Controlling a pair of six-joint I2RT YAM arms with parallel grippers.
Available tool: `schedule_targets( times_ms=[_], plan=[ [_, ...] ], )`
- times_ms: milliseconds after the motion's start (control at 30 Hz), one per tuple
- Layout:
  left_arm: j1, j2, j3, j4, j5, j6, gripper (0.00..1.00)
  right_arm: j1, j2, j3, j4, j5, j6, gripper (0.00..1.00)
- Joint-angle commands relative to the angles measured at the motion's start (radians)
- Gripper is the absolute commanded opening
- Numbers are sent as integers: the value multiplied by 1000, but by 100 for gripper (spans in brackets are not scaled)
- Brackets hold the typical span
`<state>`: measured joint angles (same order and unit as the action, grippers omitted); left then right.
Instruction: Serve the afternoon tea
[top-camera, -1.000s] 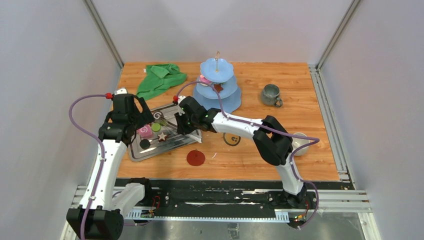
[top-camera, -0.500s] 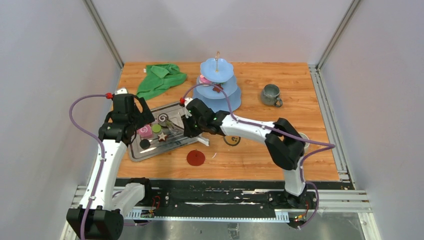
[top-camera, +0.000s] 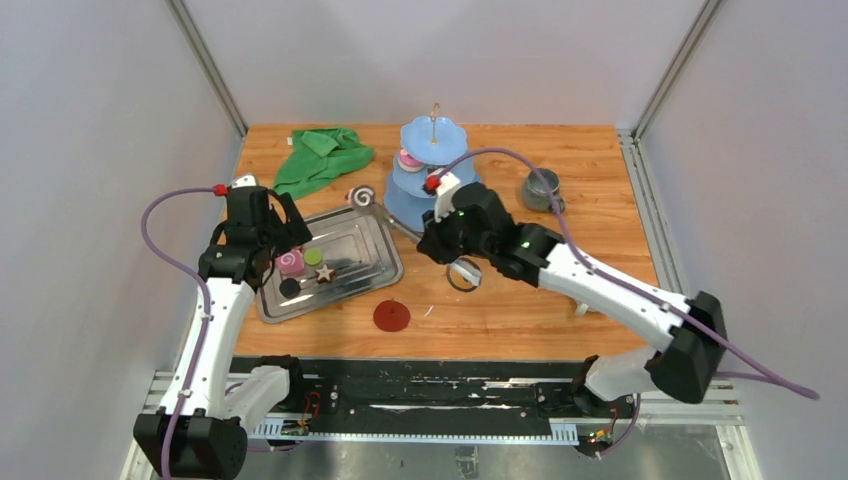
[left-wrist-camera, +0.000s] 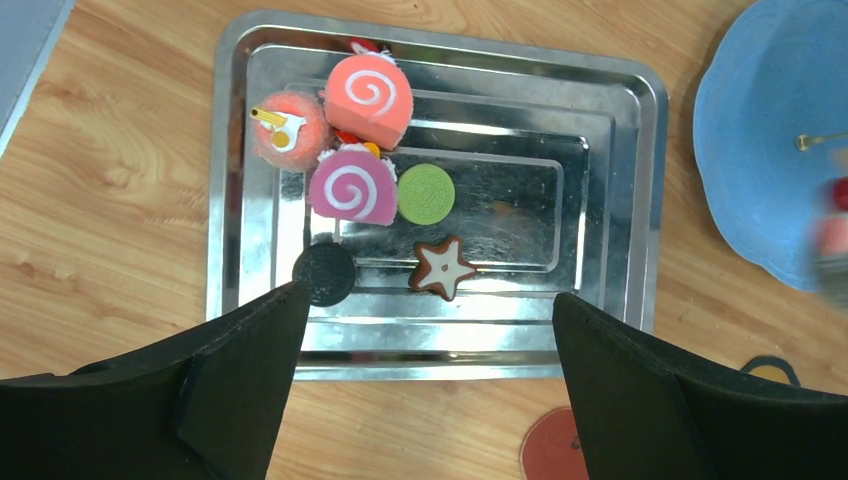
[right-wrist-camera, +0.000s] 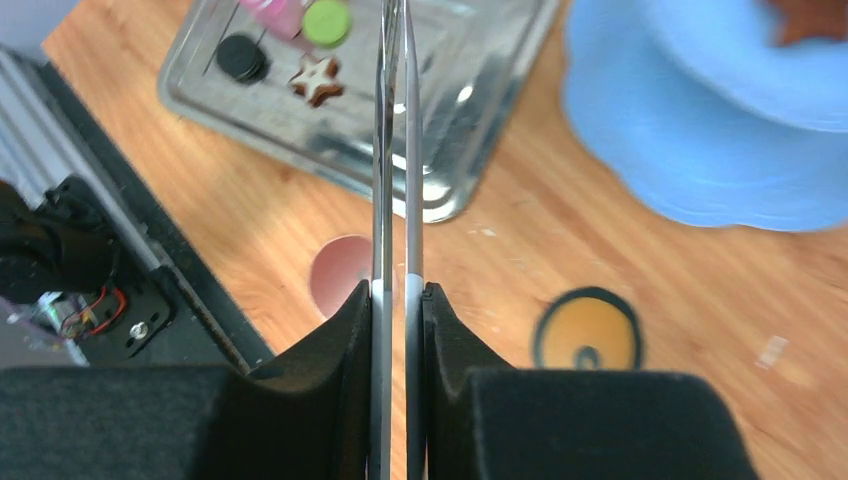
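Observation:
The stand's top plate (top-camera: 441, 143) is outward of my right gripper, so my gripper needs to move outward, bring the brown swirl roll (top-camera: 360, 196) over that plate and release it there.
My right gripper (top-camera: 430, 240) (right-wrist-camera: 398, 290) is shut on steel tongs (right-wrist-camera: 397, 150). The tongs' tip pinches a brown swirl roll (top-camera: 360, 196) in the air between the steel tray (top-camera: 372, 262) and the blue tiered stand (top-camera: 432, 170). My left gripper (top-camera: 270, 235) (left-wrist-camera: 428, 297) hangs open and empty over the tray's near edge. On the tray lie a pink swirl roll (left-wrist-camera: 352, 186), a salmon swirl roll (left-wrist-camera: 368, 92), a green disc (left-wrist-camera: 426, 193), a brown star (left-wrist-camera: 441, 268) and a black disc (left-wrist-camera: 324, 273). The stand carries a pink sweet (top-camera: 408, 158) and a brown star (right-wrist-camera: 810, 15).
A grey-green mug (top-camera: 541, 188) stands right of the stand. A green cloth (top-camera: 322, 155) lies at the back left. A red coaster (top-camera: 391, 316) and a yellow coaster with a black rim (top-camera: 463, 274) lie on the wood in front of the tray and the stand.
My right arm has swung right and back, lifting the brown swirl roll off the tray in the tongs toward the stand. My left arm has stayed still and open.

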<state>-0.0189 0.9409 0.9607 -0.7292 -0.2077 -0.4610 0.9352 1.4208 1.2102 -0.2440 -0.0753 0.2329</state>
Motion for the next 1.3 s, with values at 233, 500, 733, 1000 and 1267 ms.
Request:
schedule_targets(
  times_ms=[233,500,733,1000,1267],
  plan=[
    [8,15,-17,57,47,-3,96,-246,-268,56,-118,100,-84,1],
    [8,23,-10,60,51,-1,96,-327,-325,61,-147,168,-96,1],
    [7,25,-11,60,53,-1,96,-400,-293,79,-122,200,-86,1],
    [8,14,-11,50,47,2,96,-469,-187,111,-58,126,-49,1],
    [8,9,-12,42,42,1,96,-469,-58,164,-37,26,-39,1]
  ],
)
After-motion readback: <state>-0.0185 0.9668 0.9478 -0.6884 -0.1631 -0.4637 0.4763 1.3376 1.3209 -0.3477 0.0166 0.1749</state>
